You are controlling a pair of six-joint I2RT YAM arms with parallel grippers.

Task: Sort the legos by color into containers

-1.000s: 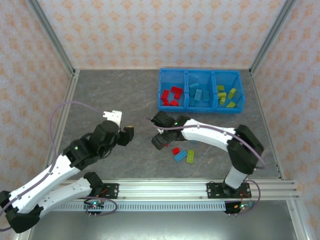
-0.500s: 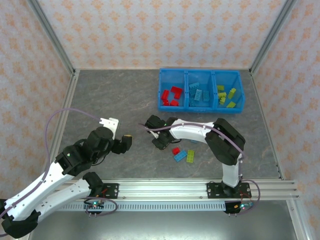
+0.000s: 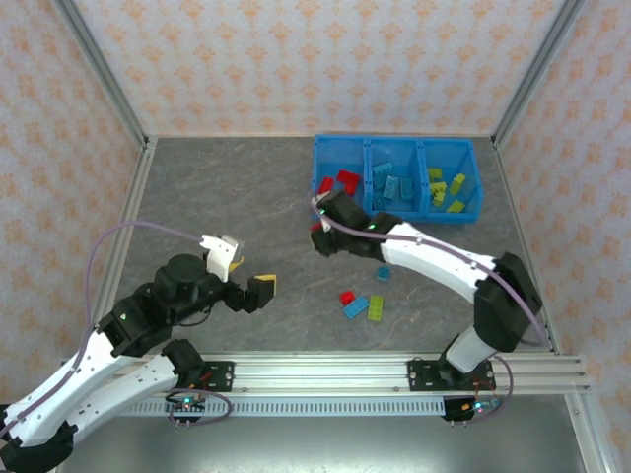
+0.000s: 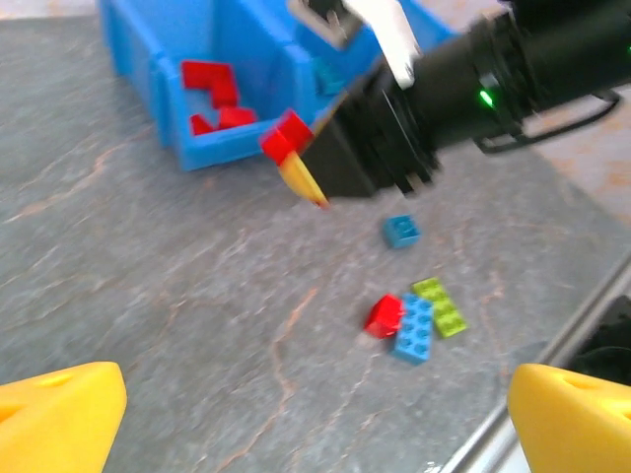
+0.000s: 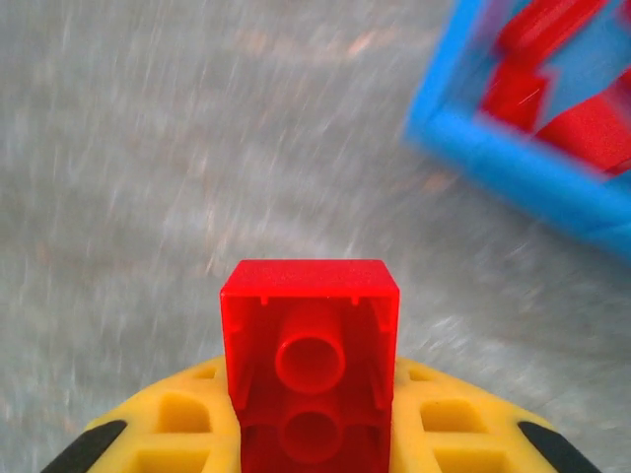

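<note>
The red lego should next go outward in the right gripper over the front side of the bin [image 3: 414,214], to be released above the container with red legos, where its own color lies.
My right gripper [image 3: 318,235] is shut on a red lego [image 5: 311,365], which stands up between its yellow pads [image 5: 158,434] with its hollow underside facing the wrist camera. It hangs just in front of the left corner of the blue bin [image 3: 414,214]. The bin's left container holds red legos [image 3: 338,187], the middle one light blue legos [image 3: 391,184], the right one yellow-green legos [image 3: 446,189]. A red lego [image 3: 347,297], a blue lego [image 3: 356,307], a green lego [image 3: 376,307] and a small blue lego [image 3: 383,273] lie on the table. My left gripper [image 3: 246,274] hovers open to the left of them.
The grey table [image 3: 227,187] is fenced by metal posts and patterned walls. In the left wrist view the right arm's black wrist [image 4: 473,89] reaches across above the small blue lego [image 4: 400,231]. A rail [image 3: 325,370] runs along the near edge.
The right gripper has closed on the red lego and carried it up toward the bin's left corner. The left gripper has opened wide and shifted slightly right.
</note>
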